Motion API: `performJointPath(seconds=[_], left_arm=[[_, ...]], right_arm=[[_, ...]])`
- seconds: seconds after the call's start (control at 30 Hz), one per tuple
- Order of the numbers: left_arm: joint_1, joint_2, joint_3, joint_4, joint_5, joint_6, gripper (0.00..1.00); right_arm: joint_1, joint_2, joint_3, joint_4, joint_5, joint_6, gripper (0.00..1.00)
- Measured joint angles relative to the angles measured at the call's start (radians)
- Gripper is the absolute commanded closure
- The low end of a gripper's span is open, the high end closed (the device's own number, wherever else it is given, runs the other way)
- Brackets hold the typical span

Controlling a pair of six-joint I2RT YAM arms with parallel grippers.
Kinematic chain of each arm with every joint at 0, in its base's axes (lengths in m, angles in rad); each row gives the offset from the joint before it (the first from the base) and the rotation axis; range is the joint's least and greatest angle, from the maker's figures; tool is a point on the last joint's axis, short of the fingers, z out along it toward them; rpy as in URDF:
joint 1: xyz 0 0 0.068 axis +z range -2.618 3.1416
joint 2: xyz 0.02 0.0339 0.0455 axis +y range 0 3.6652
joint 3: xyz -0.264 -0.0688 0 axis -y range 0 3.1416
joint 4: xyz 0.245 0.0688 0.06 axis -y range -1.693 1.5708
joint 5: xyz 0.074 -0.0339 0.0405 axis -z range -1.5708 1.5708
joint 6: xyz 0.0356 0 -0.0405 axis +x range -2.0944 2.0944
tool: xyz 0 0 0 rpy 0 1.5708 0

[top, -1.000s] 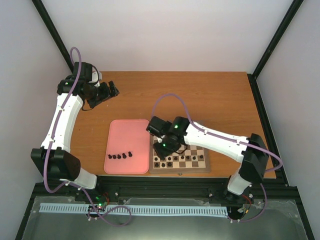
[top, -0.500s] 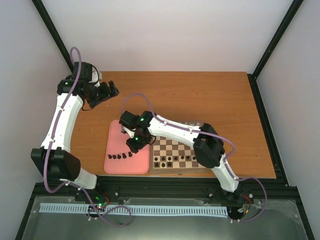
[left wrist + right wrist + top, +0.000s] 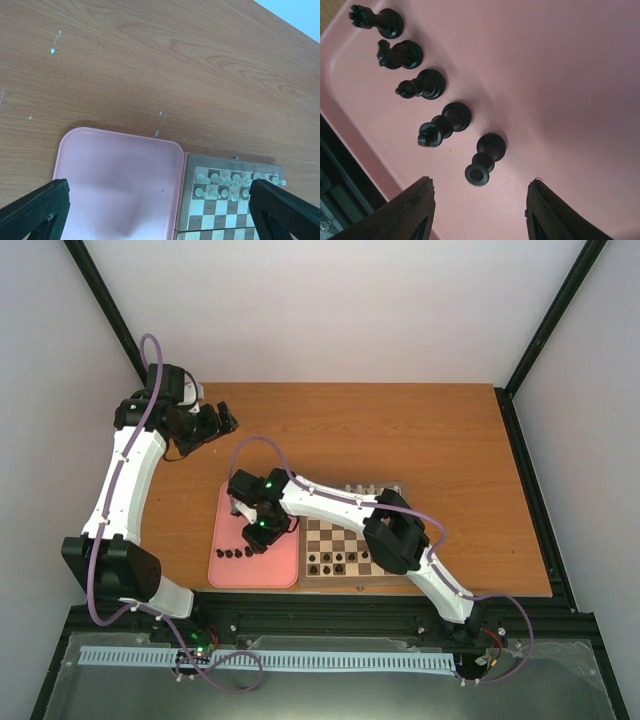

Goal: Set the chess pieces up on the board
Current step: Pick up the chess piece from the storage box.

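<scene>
The piece stands just ahead of the gap between my open fingers, so my right gripper next needs to lower toward the nearest black piece and close around its stem.
Several tiny black chess pieces stand in a row on the pink tray. In the top view they sit near the tray's front edge. My right gripper is open just above the tray, and the nearest black piece stands just ahead of the gap between its fingers. The gripper hides it in the top view. More black pieces stand on the near rows of the wooden board. My left gripper is open and empty, far back left.
White pieces fill the board's far rows. The pink tray lies directly left of the board. The right arm stretches over the board's far left corner. Bare wooden table lies behind.
My right gripper has swung left from over the board's near left part to above the tray, ending at the row of black pieces. The left arm has not moved.
</scene>
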Motion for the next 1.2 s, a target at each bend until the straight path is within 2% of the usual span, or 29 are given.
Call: performJointPath(seconds=[0.23,0.47,0.77,0.87,1.07,1.2], left_arm=[[0.0,0.0,0.0,0.0,0.0,0.0,0.0],[0.0,0.0,0.0,0.0,-0.001,0.0,0.0],[0.0,0.0,0.0,0.0,-0.001,0.0,0.0],[0.0,0.0,0.0,0.0,-0.001,0.0,0.0],[0.0,0.0,0.0,0.0,-0.002,0.0,0.0],[0.0,0.0,0.0,0.0,-0.003,0.0,0.0]], right_arm=[[0.0,0.056,0.031,-0.015,0.0,-0.013,0.56],[0.0,0.084,0.082,-0.034,0.004,-0.024,0.69],[0.0,0.097,0.093,-0.046,0.002,-0.03,0.73],[0.0,0.11,0.096,-0.051,0.0,-0.034,0.79],[0.0,0.116,0.108,-0.056,0.004,-0.034,0.97],[0.0,0.116,0.112,-0.063,0.015,-0.033,0.97]])
